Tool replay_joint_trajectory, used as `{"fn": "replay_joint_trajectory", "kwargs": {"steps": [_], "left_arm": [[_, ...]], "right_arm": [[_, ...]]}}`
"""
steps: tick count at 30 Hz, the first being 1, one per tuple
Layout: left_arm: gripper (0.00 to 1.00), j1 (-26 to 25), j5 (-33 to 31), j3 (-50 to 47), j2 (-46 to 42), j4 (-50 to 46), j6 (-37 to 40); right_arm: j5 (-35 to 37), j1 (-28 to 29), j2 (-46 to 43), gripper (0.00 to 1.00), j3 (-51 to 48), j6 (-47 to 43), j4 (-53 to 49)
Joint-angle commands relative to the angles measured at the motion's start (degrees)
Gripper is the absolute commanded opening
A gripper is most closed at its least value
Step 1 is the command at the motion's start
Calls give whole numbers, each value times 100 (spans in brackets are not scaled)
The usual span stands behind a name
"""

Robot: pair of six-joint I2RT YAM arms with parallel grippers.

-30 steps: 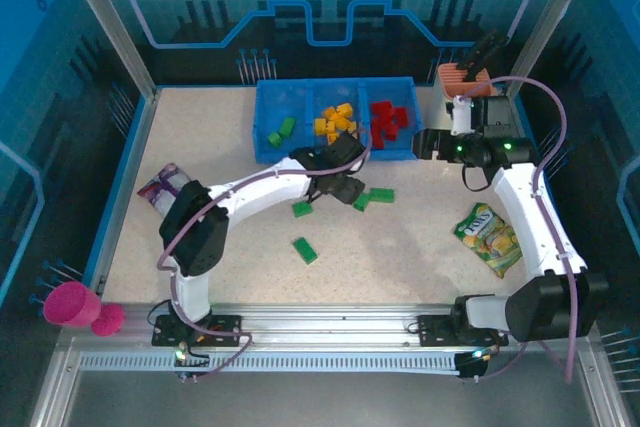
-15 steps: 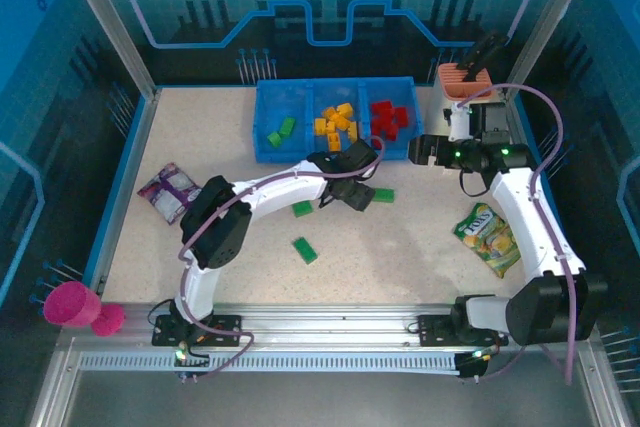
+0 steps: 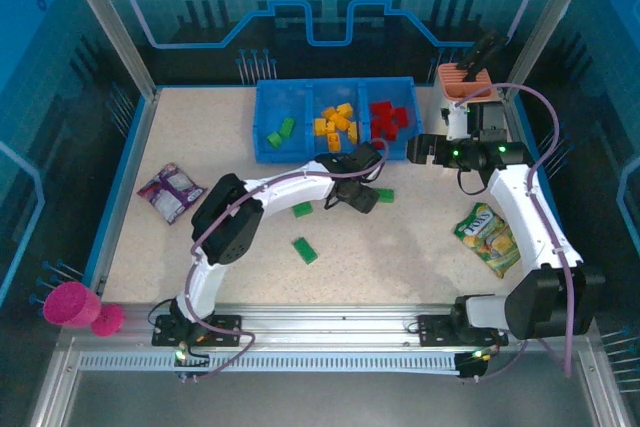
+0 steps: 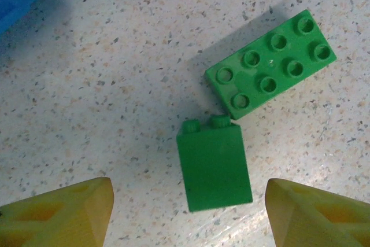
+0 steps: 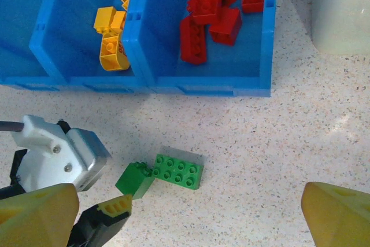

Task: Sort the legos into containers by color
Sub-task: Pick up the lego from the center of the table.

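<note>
The longer green lego crowds the small green lego only at its studded end. My left gripper should go down along the small green lego's free sides next, then close.
My left gripper (image 3: pixel 360 194) hangs low over the table in front of the blue containers (image 3: pixel 262 152). Its jaws are open on either side of a small green lego (image 4: pixel 214 166) that lies on its side, touching neither finger. An eight-stud green lego (image 4: pixel 270 65) lies against that brick's studded end. My right gripper (image 3: pixel 415 150) hovers open and empty in front of the red compartment. The left compartment holds green legos (image 3: pixel 280 132), the middle one orange-yellow legos (image 3: pixel 337 122), the right one red legos (image 5: pixel 214 4). Two more green legos (image 3: pixel 303 209) (image 3: pixel 305 250) lie loose on the table.
A purple packet (image 3: pixel 170 192) lies at the left, a yellow-green snack packet (image 3: pixel 490 237) at the right. A peach holder (image 3: pixel 462 79) stands behind the right arm. A pink cup (image 3: pixel 72 304) sits outside the front left corner.
The left arm has reached further right and settled over the pair of green legos. The right gripper has drifted a little to the left.
</note>
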Motion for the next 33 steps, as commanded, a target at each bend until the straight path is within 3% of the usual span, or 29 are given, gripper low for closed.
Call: {"fn": "replay_joint_trajectory", "kwargs": {"steps": [1,6,10,16,21,29,33], "left_arm": [[71,-104,198,262,245,-24,-166],[68,-131,213,520,539,-180,-266],[50,-137,102,630,684,-332,-322],[37,-126,73,557,709,-477,-401],[29,-3,-206,2,134,-371,-423],[26,911,-622,-563,-1313,-255,-308],[27,1563,-822,-222,-1504,-379,-292]], "right_arm": [[-53,-44,72,100,-22,32,83],[-1,-44,80,100,4,28,48],[29,-44,81,100,31,18,12],[61,-53,97,100,22,18,20],[95,-47,98,100,5,10,20],[-106,-57,181,100,-65,-25,123],[-169,-60,243,99,-48,-10,135]]}}
